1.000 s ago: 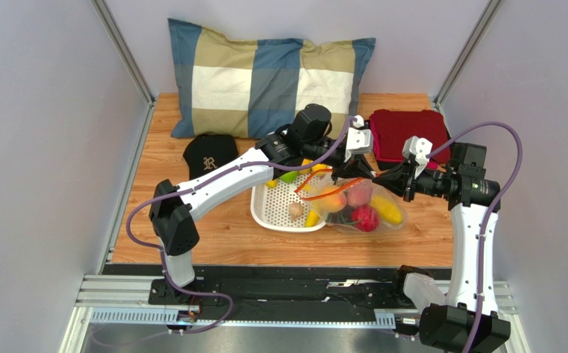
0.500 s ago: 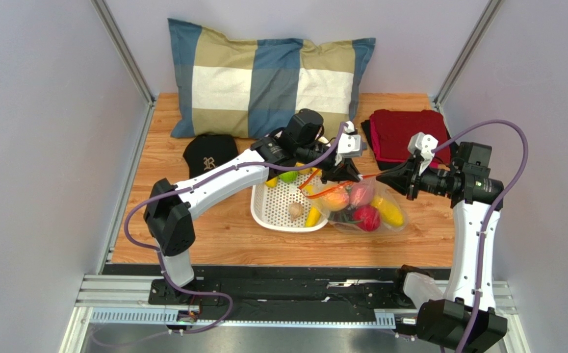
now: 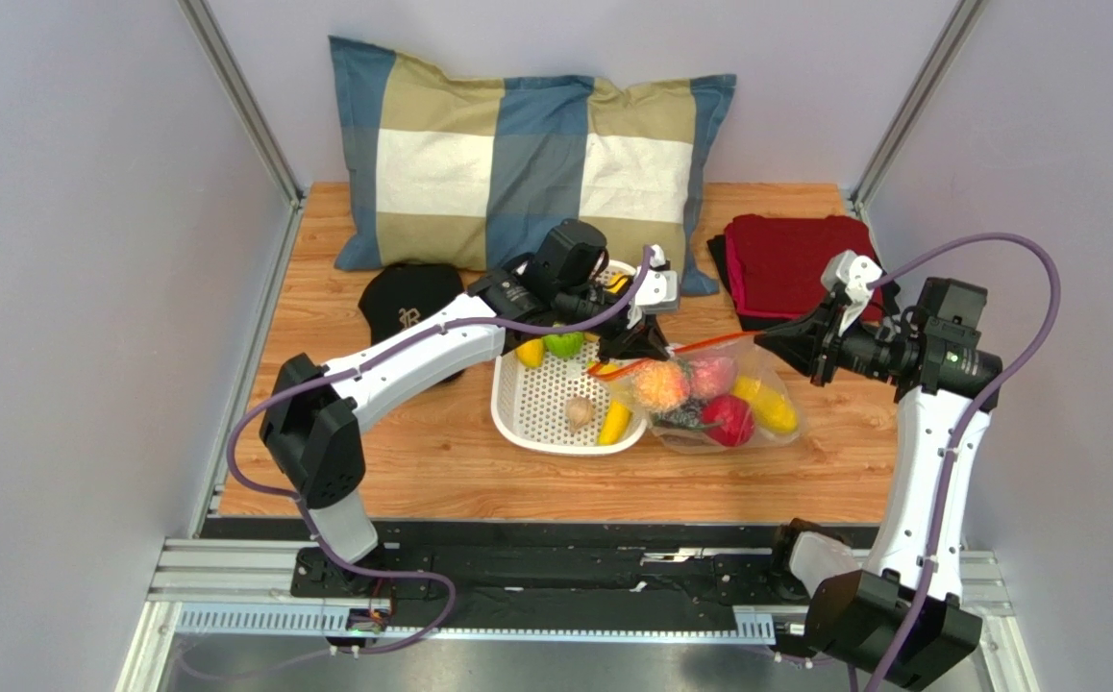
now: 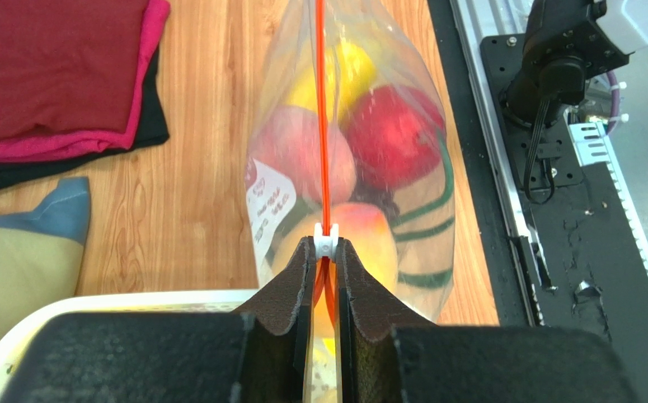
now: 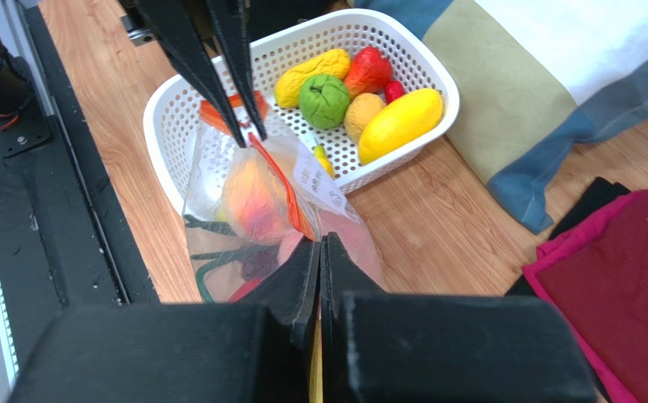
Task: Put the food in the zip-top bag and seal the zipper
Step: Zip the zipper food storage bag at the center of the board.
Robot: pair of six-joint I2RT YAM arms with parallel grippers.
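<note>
The zipper's parts are still open. My left gripper will pull the slider point(image 4: 326, 239) outward and left in the top view, onto the zipper's loose end point(image 4: 330, 306), and release it there.
The clear zip-top bag point(image 3: 714, 404) lies on the table right of the white basket, holding a red apple point(image 4: 390, 126), a peach point(image 4: 302, 164), an orange fruit point(image 4: 365, 235), a yellow fruit point(image 4: 344, 71), green scallions point(image 4: 437, 197) and dark grapes. Its orange-red zipper point(image 4: 320, 126) is stretched straight between my grippers. My left gripper point(image 4: 325, 252) is shut on the zipper's white slider point(image 4: 326, 239), over the basket's right rim point(image 3: 632, 351). My right gripper point(image 5: 320, 245) is shut on the bag's right mouth corner point(image 3: 805, 332).
The white perforated basket point(image 5: 168, 117) holds a yellow fruit point(image 5: 399, 122), a green one point(image 5: 323, 99), a red one point(image 5: 368, 71) and others. A checked pillow point(image 3: 519, 152), a black cap point(image 3: 407, 306) and folded red cloth point(image 3: 786, 260) lie at the back.
My left gripper has slid left along the zipper toward the basket. My right gripper has drawn back to the right. The zipper has gone from slack to taut and straight.
</note>
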